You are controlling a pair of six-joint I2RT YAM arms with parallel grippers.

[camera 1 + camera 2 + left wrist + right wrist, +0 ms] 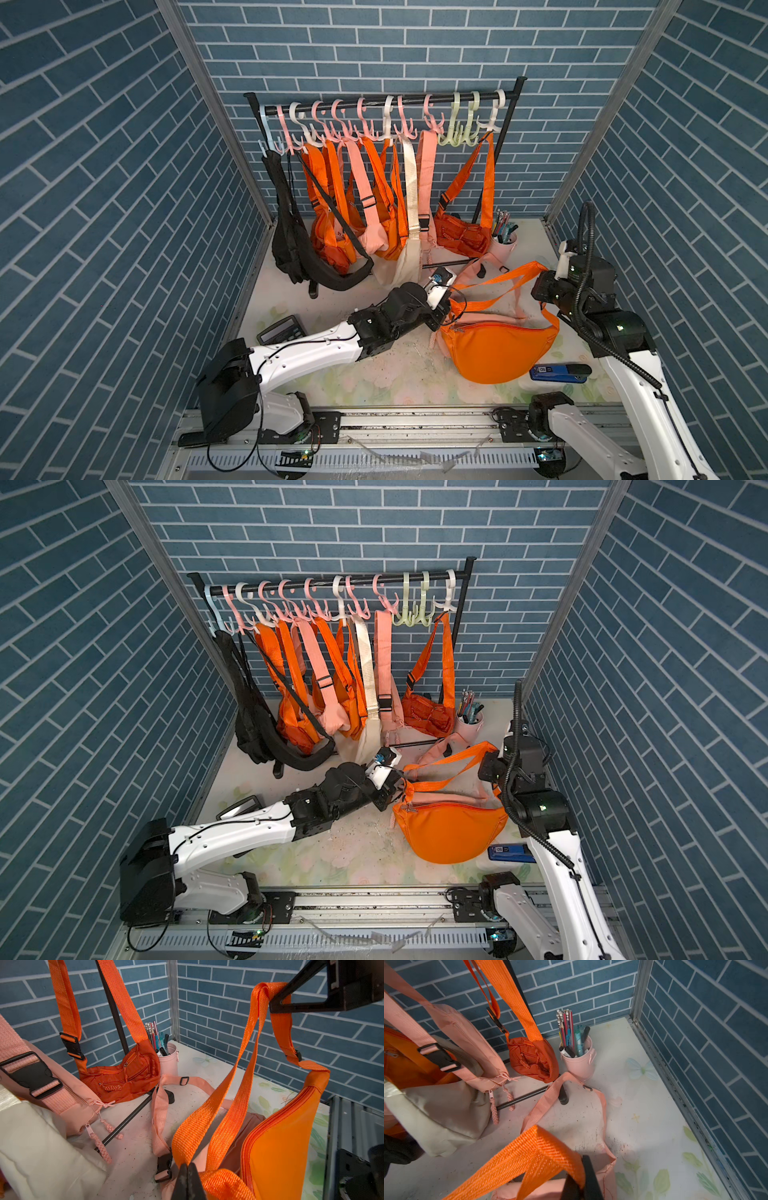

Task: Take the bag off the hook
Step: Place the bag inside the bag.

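The bag already lies clear of every hook, so my left gripper should bring the orange strap down toward the pink strap's black buckle (164, 1166) and release it there.
The bright orange crescent bag (494, 353) (449, 833) hangs in the air in front of the rack, clear of every hook. Its orange strap (498, 282) rises in a loop held at two places. My left gripper (449, 308) (188, 1164) is shut on the strap near the bag's left end. My right gripper (540, 277) (581, 1165) is shut on the folded top of the strap (533, 1151), as the left wrist view also shows (276, 1004). Two pale green hooks (459, 133) on the black rail (374, 99) hang bare.
Several orange, pink, cream and black bags (291, 249) hang from the other hooks. A pink bag (486, 318) lies under the orange one. A pink pen cup (505, 245), a blue stapler (559, 372) and a calculator (282, 328) sit on the table.
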